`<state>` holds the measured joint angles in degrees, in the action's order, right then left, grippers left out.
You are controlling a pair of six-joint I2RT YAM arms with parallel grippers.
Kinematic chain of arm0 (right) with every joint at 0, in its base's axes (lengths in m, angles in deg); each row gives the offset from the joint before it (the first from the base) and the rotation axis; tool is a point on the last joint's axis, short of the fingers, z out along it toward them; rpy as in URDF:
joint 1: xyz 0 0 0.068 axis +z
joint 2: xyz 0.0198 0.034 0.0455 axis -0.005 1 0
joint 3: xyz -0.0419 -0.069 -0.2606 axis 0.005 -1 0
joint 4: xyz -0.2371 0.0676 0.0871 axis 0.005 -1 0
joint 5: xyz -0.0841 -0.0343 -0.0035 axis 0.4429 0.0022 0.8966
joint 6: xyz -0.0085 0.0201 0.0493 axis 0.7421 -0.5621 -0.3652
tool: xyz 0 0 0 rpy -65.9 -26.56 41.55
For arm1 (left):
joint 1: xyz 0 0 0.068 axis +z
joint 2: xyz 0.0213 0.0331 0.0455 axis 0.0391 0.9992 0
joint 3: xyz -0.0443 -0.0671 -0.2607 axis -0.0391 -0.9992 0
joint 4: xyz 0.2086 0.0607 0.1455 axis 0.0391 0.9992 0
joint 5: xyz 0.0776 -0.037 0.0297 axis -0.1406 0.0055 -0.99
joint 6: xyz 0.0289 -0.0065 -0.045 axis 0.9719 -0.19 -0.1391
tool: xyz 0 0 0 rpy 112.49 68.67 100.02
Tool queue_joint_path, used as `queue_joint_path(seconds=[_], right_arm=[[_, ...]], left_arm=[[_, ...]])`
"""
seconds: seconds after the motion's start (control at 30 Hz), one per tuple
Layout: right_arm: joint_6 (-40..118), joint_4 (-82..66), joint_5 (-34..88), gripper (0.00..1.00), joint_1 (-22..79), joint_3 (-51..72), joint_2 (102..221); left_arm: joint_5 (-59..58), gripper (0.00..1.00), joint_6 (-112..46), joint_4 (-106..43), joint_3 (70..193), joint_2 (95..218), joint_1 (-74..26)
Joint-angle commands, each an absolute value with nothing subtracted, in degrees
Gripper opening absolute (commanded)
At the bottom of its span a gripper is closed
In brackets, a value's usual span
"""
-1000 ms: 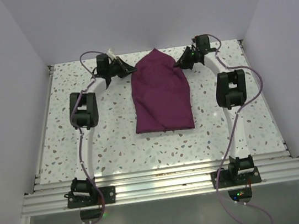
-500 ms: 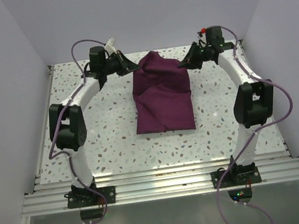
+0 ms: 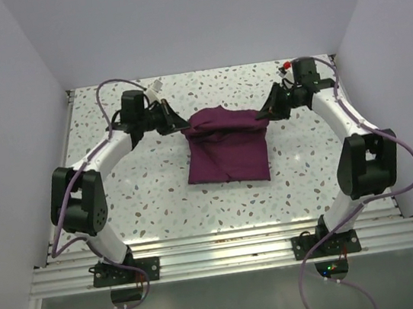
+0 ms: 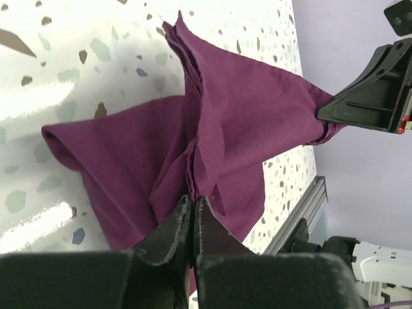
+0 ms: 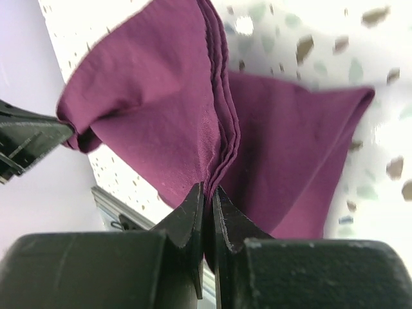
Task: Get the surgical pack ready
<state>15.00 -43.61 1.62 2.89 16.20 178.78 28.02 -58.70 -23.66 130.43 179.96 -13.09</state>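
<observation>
My right gripper should next move back and down onto the pack's near part, below and back from it, and release the pack's raised corner.
The surgical pack is a deep maroon cloth lying mid-table, its far end lifted and folded toward the near edge. My left gripper is shut on the cloth's far left corner; the wrist view shows layered fabric pinched at the left gripper's tips. My right gripper is shut on the far right corner, with stacked cloth edges clamped at the right gripper's tips. Between both grippers the raised edge is stretched fairly taut above the lower part of the pack.
The speckled white table carries only the cloth. Pale walls close in the left, right and back sides. An aluminium rail runs along the near edge where both arm bases are bolted.
Both grippers have pulled the cloth's far end up and toward the near edge. The cloth, long and pointed a second ago, is now folded over itself and shorter.
</observation>
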Motion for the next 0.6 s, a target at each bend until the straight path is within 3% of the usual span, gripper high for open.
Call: queue_joint_path(seconds=[0.0,0.37,0.57], right_arm=[[16.59,-44.05,0.36,0.01,2.17,11.83,172.89],[20.98,-44.05,2.03,0.06,2.35,-3.91,170.95],[24.58,-46.16,2.47,0.22,2.88,-7.26,172.72]], left_arm=[[27.65,0.00,-56.06,-22.96,127.14,175.31,-13.49],[28.00,0.00,-53.07,-20.95,119.66,174.87,-14.81],[27.30,0.02,-51.93,-20.68,114.48,175.48,-14.81]])
